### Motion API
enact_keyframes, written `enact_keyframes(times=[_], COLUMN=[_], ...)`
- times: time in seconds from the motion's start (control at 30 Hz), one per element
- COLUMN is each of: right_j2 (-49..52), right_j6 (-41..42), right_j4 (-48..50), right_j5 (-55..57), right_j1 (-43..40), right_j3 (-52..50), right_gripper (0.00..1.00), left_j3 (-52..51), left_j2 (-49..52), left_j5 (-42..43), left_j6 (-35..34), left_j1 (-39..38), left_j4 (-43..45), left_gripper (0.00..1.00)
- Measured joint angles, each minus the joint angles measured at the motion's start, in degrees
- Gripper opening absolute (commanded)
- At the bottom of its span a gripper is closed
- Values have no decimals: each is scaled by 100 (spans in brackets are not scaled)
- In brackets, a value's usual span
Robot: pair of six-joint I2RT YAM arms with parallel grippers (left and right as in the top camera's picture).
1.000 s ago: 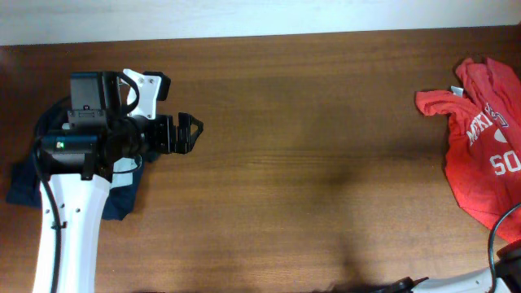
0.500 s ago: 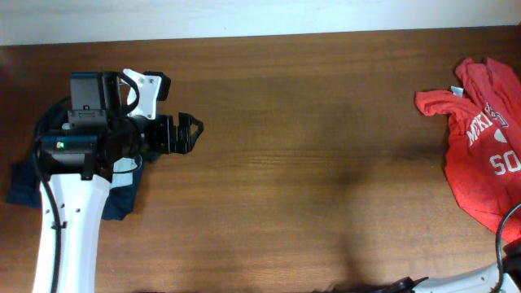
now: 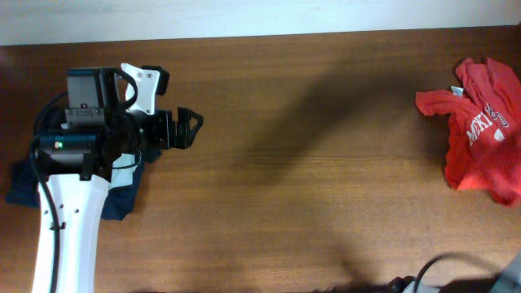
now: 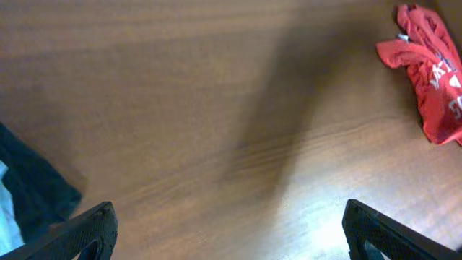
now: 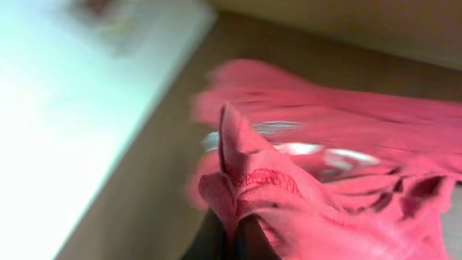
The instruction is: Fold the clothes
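Note:
The right gripper will next carry the red fabric point(image 5: 260, 189) to the clear bare wood on its left in the overhead view, then lower it and let it go.
One orange-red T-shirt of the clothes point(image 3: 487, 138) lies crumpled at the table's right edge, with white lettering showing. The left wrist view shows the T-shirt point(image 4: 435, 81) far off at the upper right. My right gripper point(image 5: 232, 235) is shut on a bunched, stitched fold of the red fabric point(image 5: 260, 189), which rises above the dark jaws. This gripper is out of the overhead view. My left gripper point(image 3: 190, 127) hovers over bare wood at the left, far from the shirt. Its jaws are open and hold nothing. Both its fingertips point(image 4: 92, 230) sit at the frame's lower corners.
A dark blue cloth point(image 3: 26, 185) lies under the left arm at the table's left edge, and it also shows in the left wrist view point(image 4: 32, 189). A black cable point(image 3: 444, 267) runs along the bottom right. A pale wall point(image 3: 260, 15) borders the table's far edge.
The right gripper has shut on the shirt's fabric. The shirt's lower part has drawn up and bunched, so it covers less of the table. The left arm has barely moved.

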Motion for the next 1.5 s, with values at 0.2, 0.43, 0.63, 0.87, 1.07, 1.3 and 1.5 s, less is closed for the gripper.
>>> enact_keyframes(times=[0.2, 0.43, 0.63, 0.87, 1.07, 1.3, 1.5], right_j2=[-807, -946, -892, -389, -376, -721, -730], right_j6=[-85, -531, -715, -743, -820, -1237, -1987], right_j4=[-203, 142, 1274, 2605, 2221, 13, -1314], right_j5=[-645, -1460, -1788, -1781, -1099, -608, -7], right_j1=[1561, 3742, 6279, 8561, 8078, 6048, 4588], right_j3=[0, 0, -9, -11, -9, -2, -4], right_gripper=[4, 4, 4, 4, 4, 4, 8], left_j3=[789, 1773, 2376, 2577, 2588, 2605, 2605], left_j2=[0, -2, -2, -13, -24, -26, -26], left_j5=[-138, -931, -2033, -3298, -3521, -3547, -3541], left_j6=[157, 245, 262, 260, 260, 262, 262], left_j1=[0, -2, -2, -2, -2, -2, -2], left_j4=[-22, -136, -151, -109, -101, -105, -70], left_gripper=[99, 99, 99, 99, 99, 99, 99])
